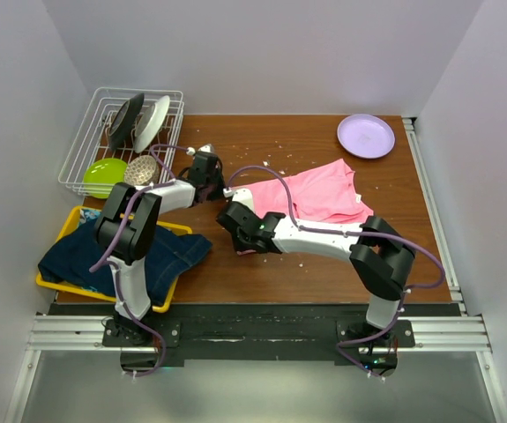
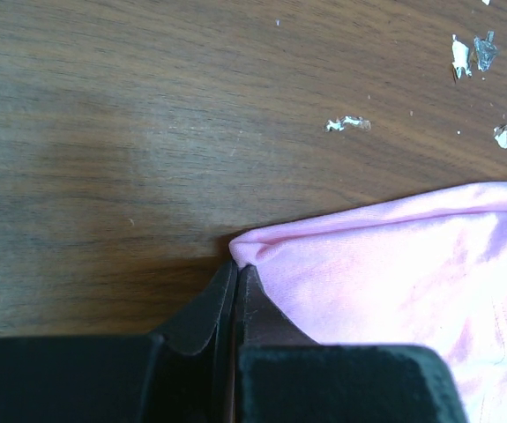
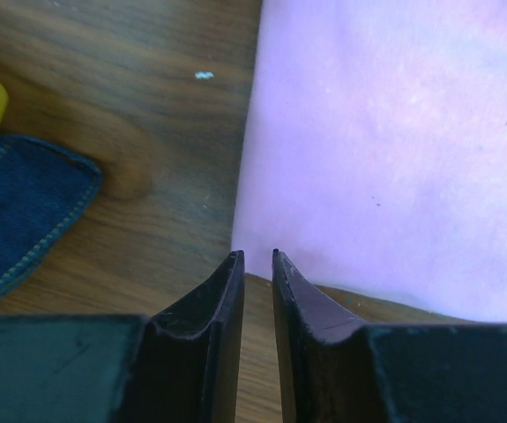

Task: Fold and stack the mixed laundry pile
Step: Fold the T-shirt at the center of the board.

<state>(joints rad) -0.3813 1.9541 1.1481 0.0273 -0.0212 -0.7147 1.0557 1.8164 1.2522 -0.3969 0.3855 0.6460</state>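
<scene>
I will lower my right gripper onto the pink T-shirt's near corner [image 3: 246, 263] next, because bare wood is between its fingers.
The pink T-shirt [image 1: 324, 196] lies spread on the wooden table, right of centre. My left gripper [image 1: 227, 189] is at its far left corner; in the left wrist view the gripper [image 2: 238, 264] is shut, pinching the tip of that pink corner [image 2: 394, 282]. My right gripper [image 1: 234, 218] is low at the shirt's near left edge; in the right wrist view it [image 3: 257, 256] is slightly open, with bare wood between the jaws and the shirt [image 3: 394, 150] just ahead. The denim jacket [image 1: 134, 251] fills the yellow tray. The grey garment is out of view.
The yellow tray [image 1: 175, 227] sits at the near left; the denim [image 3: 15, 211] hangs over its rim towards my right gripper. A wire rack [image 1: 85, 141] with dishes and a green bowl [image 1: 103, 172] stands back left. A purple plate [image 1: 366, 135] lies back right. Small scraps [image 2: 348, 123] litter the wood.
</scene>
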